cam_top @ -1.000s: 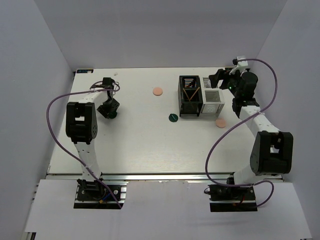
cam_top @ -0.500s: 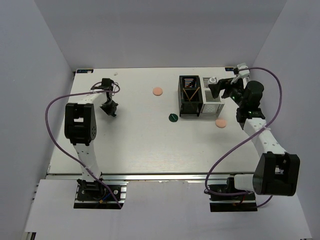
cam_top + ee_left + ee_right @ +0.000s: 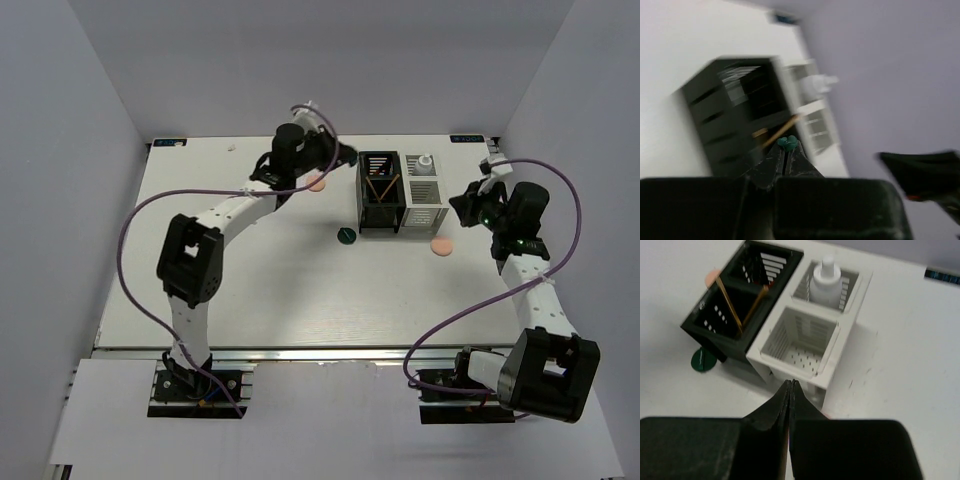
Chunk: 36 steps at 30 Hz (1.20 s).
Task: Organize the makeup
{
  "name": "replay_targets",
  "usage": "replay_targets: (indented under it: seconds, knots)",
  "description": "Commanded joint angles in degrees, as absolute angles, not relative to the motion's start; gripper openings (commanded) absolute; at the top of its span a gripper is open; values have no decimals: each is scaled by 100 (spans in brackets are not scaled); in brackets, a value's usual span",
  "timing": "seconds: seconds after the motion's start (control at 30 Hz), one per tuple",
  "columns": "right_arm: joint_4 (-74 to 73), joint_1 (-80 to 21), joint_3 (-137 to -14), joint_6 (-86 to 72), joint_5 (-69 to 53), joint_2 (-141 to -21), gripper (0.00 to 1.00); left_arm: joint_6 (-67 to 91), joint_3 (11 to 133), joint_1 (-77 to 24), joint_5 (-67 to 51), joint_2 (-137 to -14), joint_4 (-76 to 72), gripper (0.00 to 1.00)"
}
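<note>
My left gripper should pass over the black organizer (image 3: 362, 190) and let go of the disc in the white organizer's empty front section (image 3: 425, 192), because that section is to its right in the top view.
My left gripper (image 3: 347, 157) hangs over the back left of the black organizer (image 3: 362, 190), shut on a small green disc (image 3: 787, 143) pinched at its fingertips. Two tan sticks (image 3: 731, 307) lean inside the black organizer (image 3: 699, 326). A white tube (image 3: 425, 162) stands in the back compartment of the white organizer (image 3: 443, 205). My right gripper (image 3: 457, 203) is shut and empty, just in front of the white organizer (image 3: 836, 335) in the right wrist view, its tips (image 3: 791, 382) at the near wall. The tube (image 3: 826, 279) also shows there.
A second green disc (image 3: 346, 235) lies on the table in front of the black organizer. One peach puff (image 3: 441, 245) lies in front of the white organizer, below my right arm. Another puff (image 3: 318, 183) lies left of the black organizer, partly under my left arm.
My left arm swung from the far left of the table over to the black organizer, its gripper shut. My right gripper drew back from the white organizer, leaving the tube in it, and shut.
</note>
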<state>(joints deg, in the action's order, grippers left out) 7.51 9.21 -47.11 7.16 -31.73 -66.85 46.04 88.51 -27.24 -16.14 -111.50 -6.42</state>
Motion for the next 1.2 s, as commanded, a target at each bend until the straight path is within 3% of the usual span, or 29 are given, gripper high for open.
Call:
replay_targets:
  seconds: [0.0, 0.27, 0.53, 0.63, 0.67, 0.73, 0.77, 0.8, 0.9, 1.07, 1.17]
  knots:
    - [220, 1002, -4465, 800, -3033, -6504, 1, 4789, 9446, -3066, -2539, -11984, -2696, 0]
    - [228, 1186, -4000, 554, -2830, -6241, 4, 4563, 12293, -3884, -2778, -13982, -3067, 2]
    - [334, 1380, -3753, 440, -2848, -6144, 5, 3191, 12410, -4403, -2048, -14264, -2664, 6]
    - [413, 1389, -3674, 431, -2848, -6152, 9, 2752, 12445, -4526, -1741, -14291, -2260, 16]
    - [430, 1389, -3665, 431, -2848, -6170, 12, 2560, 12428, -4552, -1645, -14291, -2076, 28]
    - [501, 1389, -3648, 509, -2891, -6196, 26, 2426, 12358, -4588, -1399, -14291, -1960, 40]
    - [510, 1389, -3647, 562, -2909, -6248, 30, 2417, 12340, -4597, -1319, -14291, -1908, 51]
    - [510, 1389, -3647, 606, -2909, -6284, 38, 2408, 12331, -4614, -1249, -14291, -1890, 53]
    - [536, 1389, -3639, 773, -2883, -6468, 45, 2364, 12419, -4623, -1116, -14326, -1828, 60]
    - [597, 1397, -3647, 800, -2936, -6863, 46, 2338, 12735, -4623, -932, -14396, -1740, 65]
    - [650, 1389, -3674, 756, -2936, -7022, 46, 2355, 12753, -4623, -888, -14327, -1749, 62]
